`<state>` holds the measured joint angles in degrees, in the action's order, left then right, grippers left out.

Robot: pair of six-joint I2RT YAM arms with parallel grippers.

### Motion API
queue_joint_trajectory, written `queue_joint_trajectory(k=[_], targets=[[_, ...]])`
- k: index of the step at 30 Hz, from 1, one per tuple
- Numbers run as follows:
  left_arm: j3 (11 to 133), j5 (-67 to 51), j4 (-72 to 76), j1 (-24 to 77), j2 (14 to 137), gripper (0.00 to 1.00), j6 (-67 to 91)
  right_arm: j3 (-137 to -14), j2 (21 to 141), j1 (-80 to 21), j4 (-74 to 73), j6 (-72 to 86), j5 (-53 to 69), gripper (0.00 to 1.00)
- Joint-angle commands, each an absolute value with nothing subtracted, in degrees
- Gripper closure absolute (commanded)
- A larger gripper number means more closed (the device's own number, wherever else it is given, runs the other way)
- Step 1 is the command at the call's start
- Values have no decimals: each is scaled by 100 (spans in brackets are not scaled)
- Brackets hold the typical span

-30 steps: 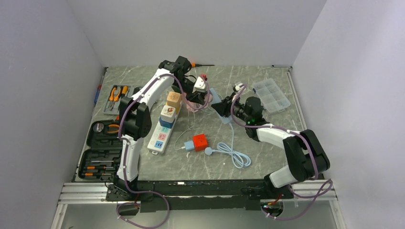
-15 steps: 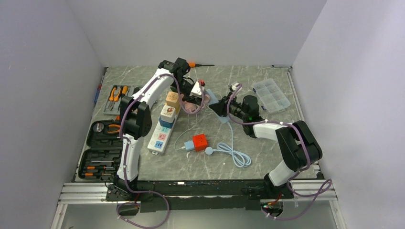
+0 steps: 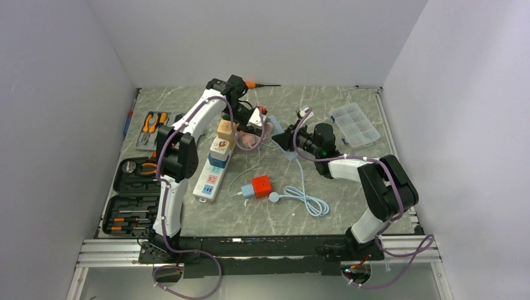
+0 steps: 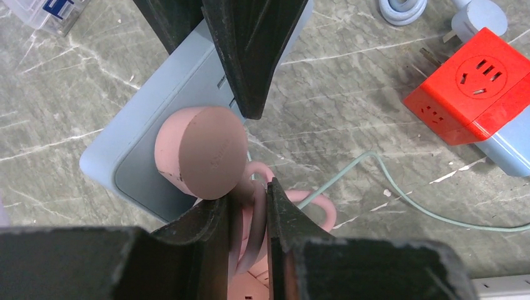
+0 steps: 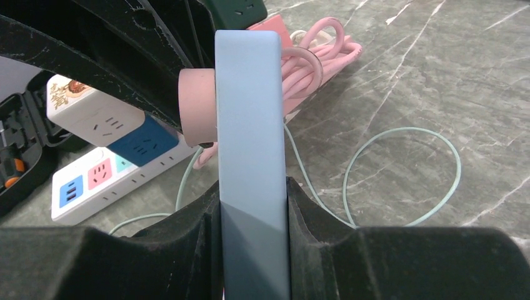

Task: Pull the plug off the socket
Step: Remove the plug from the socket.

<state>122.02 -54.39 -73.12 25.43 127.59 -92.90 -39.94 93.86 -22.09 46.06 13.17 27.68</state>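
My right gripper will leave the plug and lower to release the socket on bare tabletop below, to its right in the top view.
A round pink plug [image 4: 209,152] sits in the face of a light blue socket [image 4: 134,162]. My left gripper [image 4: 250,190] is shut on the pink cord right below the plug. My right gripper [image 5: 252,187] is shut on the socket [image 5: 250,125], which stands edge-on between its fingers, with the plug [image 5: 197,106] sticking out of its left face. In the top view both grippers meet at mid-table, the left gripper [image 3: 256,122] beside the right gripper [image 3: 289,139], and the socket [image 3: 279,134] is between them.
A coil of pink cord [image 5: 309,62] lies left of the socket. A red cube adapter [image 3: 261,185] and a pale cable [image 3: 306,201] lie nearer the front. A white power strip [image 3: 212,175] with adapters, tool trays [image 3: 132,187] and a clear parts box [image 3: 355,124] stand around.
Both grippers have drifted a little to the left together with socket and plug. The right arm's elbow has swung in toward the table's middle. Both grips are unchanged.
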Motion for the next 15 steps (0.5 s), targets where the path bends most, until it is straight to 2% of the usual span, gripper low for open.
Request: queue_joint_trajectory(k=[1,15], targets=[[12447,-6913,-9018,2961,12271,100,-9544,-4277,9633,-1897,4222,905,-225,100],[12367,-6995,-9022,2979,12115,100,-9537,-4698,9860,-1856,3414,1230,-978,100]])
